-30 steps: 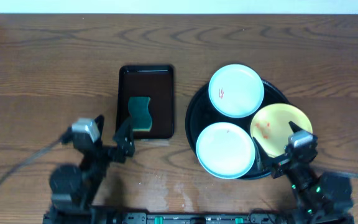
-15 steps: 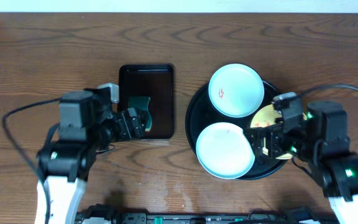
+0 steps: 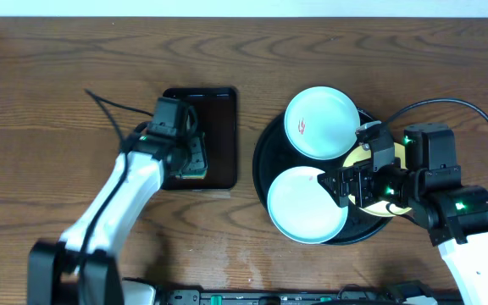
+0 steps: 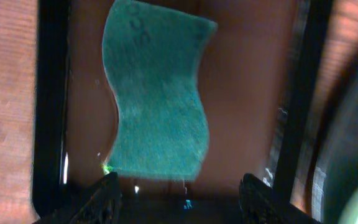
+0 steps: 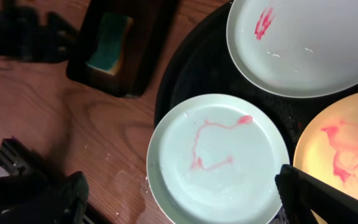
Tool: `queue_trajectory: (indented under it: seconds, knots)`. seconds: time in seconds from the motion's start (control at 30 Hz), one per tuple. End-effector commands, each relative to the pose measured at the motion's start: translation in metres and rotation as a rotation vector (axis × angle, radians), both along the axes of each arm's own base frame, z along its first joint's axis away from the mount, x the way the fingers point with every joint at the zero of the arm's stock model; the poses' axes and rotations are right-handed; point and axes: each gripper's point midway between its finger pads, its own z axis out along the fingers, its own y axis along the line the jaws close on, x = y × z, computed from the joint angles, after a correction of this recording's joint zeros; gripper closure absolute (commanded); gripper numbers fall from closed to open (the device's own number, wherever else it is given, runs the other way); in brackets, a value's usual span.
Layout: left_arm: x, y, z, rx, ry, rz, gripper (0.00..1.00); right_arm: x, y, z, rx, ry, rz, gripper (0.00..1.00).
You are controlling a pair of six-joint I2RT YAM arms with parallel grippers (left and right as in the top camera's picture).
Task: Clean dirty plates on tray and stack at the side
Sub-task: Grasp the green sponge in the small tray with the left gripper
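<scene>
The near mint plate's rim on the side by the yellow plate (image 3: 354, 159) is clear of the red squiggle, so the robot's right gripper will next move down onto the near mint plate's rim (image 3: 346, 212) there.
Three plates lie on the round black tray (image 3: 261, 157): a far mint plate (image 3: 321, 123) with a red smear, a near mint plate (image 3: 306, 203) with a red squiggle, and a yellow plate (image 3: 354, 159) mostly hidden under my right arm. My right gripper (image 3: 344, 182) hovers open and empty above the near mint plate (image 5: 219, 162), with its fingers (image 5: 182, 193) spread wide. The yellow plate (image 5: 347, 155) shows red smears. My left gripper (image 3: 186, 152) is open (image 4: 180, 196) just above a teal sponge (image 4: 157, 99).
The sponge lies in a small rectangular black tray (image 3: 219, 110) left of the round tray. Brown wood tabletop (image 3: 74, 102) surrounds both. A wet patch (image 5: 129, 186) sits on the wood by the near plate's left edge.
My left arm has reached forward from the table's front to over the sponge. My right arm has shifted left, from the yellow plate toward the near mint plate.
</scene>
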Motion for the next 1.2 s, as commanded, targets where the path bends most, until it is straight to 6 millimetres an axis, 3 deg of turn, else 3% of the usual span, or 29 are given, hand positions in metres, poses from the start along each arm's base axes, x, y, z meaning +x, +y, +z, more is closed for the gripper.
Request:
queue_trajectory:
  seconds: [0.0, 0.2, 0.23, 0.3, 0.33, 0.5, 0.53, 0.57, 0.67, 0.8, 0.93, 1.1, 1.13, 1.17]
  knots:
    - [0.008, 0.008, -0.029, 0.053, 0.050, 0.049, 0.38, 0.000, 0.005, 0.008, 0.032, 0.000, -0.002, 0.06]
    - [-0.004, -0.005, -0.074, -0.005, 0.201, 0.054, 0.41, 0.000, 0.005, 0.008, 0.032, 0.001, -0.002, 0.07]
    - [-0.006, -0.007, -0.079, -0.014, 0.217, 0.051, 0.50, 0.000, 0.005, 0.008, 0.032, 0.000, -0.002, 0.06]
    - [-0.009, -0.009, -0.083, -0.022, 0.238, 0.049, 0.90, 0.000, 0.005, 0.008, 0.032, 0.000, -0.002, 0.06]
    - [-0.009, -0.009, -0.083, -0.024, 0.238, 0.049, 0.92, 0.000, 0.005, 0.008, 0.032, 0.000, -0.002, 0.06]
    - [-0.005, -0.010, -0.059, -0.028, 0.198, 0.027, 0.90, 0.000, 0.005, 0.008, 0.032, 0.000, -0.001, 0.06]
    - [-0.005, -0.010, -0.058, -0.028, 0.196, 0.026, 0.85, 0.000, 0.005, 0.008, 0.032, 0.001, -0.001, 0.06]
    - [-0.004, -0.010, -0.050, -0.028, 0.183, 0.016, 0.70, 0.000, 0.005, 0.008, 0.032, 0.001, -0.002, 0.06]
    - [-0.003, -0.009, -0.035, -0.028, 0.142, 0.000, 0.44, 0.000, 0.005, 0.008, 0.032, 0.000, -0.002, 0.06]
    - [0.008, 0.001, -0.022, 0.025, 0.066, 0.019, 0.33, 0.000, 0.005, 0.008, 0.032, 0.000, -0.001, 0.06]
    - [0.029, 0.004, -0.021, 0.050, -0.017, 0.033, 0.31, 0.000, 0.005, 0.008, 0.032, -0.001, -0.001, 0.05]
    - [0.044, 0.001, -0.042, 0.041, -0.046, 0.035, 0.32, 0.001, 0.005, 0.009, 0.033, -0.003, -0.001, 0.05]
    - [0.044, 0.000, -0.047, 0.043, -0.037, 0.034, 0.34, 0.001, 0.005, 0.009, 0.033, -0.002, -0.002, 0.05]
    - [0.043, 0.000, -0.057, 0.048, -0.014, 0.033, 0.49, 0.000, 0.005, 0.009, 0.033, -0.002, -0.001, 0.06]
